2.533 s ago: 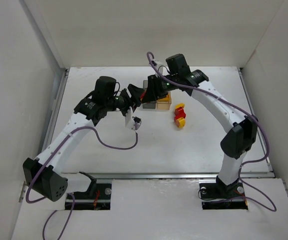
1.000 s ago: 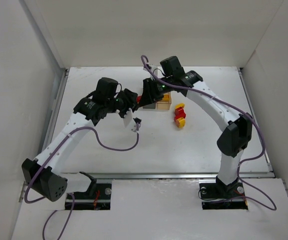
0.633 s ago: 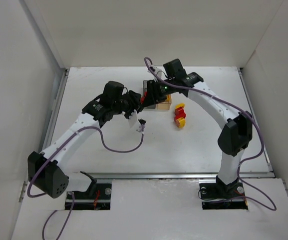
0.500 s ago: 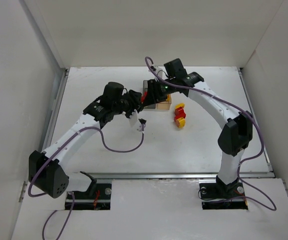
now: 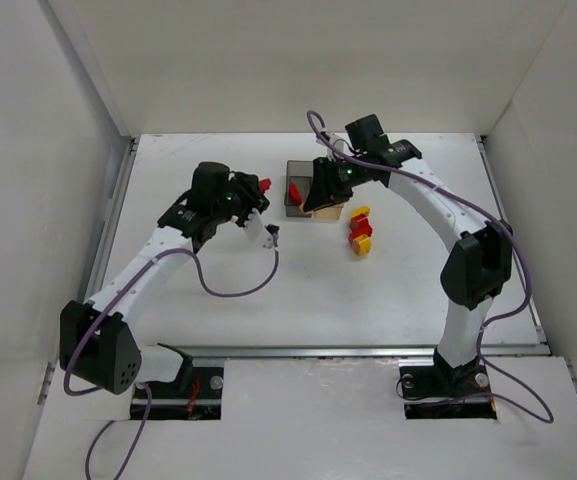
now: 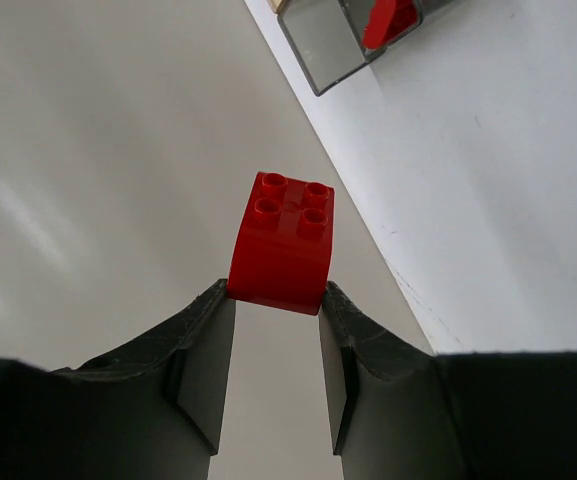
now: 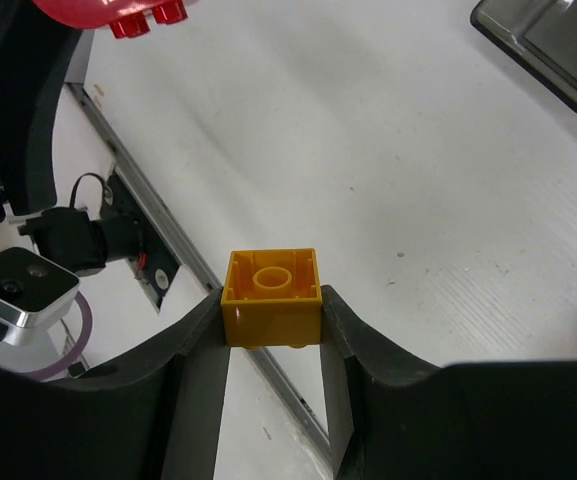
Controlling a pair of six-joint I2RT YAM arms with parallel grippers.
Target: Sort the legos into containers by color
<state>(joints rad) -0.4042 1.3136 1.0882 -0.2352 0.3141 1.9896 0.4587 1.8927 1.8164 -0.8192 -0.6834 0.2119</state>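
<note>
Next, my right gripper lowers to its right in the top view, releasing the yellow lego away from the red one over the pale amber bin.
My left gripper (image 5: pixel 260 188) is shut on a red lego (image 5: pixel 264 185), held in the air left of the bins; in the left wrist view the brick (image 6: pixel 281 242) sits studs-up between the fingertips (image 6: pixel 275 295). My right gripper (image 5: pixel 324 194) is shut on a yellow lego (image 7: pixel 271 297), held hollow side toward the camera, above the pale amber bin (image 5: pixel 333 211). The smoky grey bin (image 5: pixel 296 200) holds one red lego (image 5: pixel 294 190), which also shows in the left wrist view (image 6: pixel 388 20). A small pile of red and yellow legos (image 5: pixel 360 231) lies right of the bins.
White walls enclose the table on three sides. A metal rail (image 5: pixel 308 351) runs along the near edge. The left arm's purple cable (image 5: pixel 230 290) loops over the table in front of the bins. The left arm's wrist (image 7: pixel 18 120) shows in the right wrist view.
The left gripper has drawn back left from the bins, still holding the red lego. The right gripper has shifted right, from over the grey bin to over the amber one, uncovering the red lego inside.
</note>
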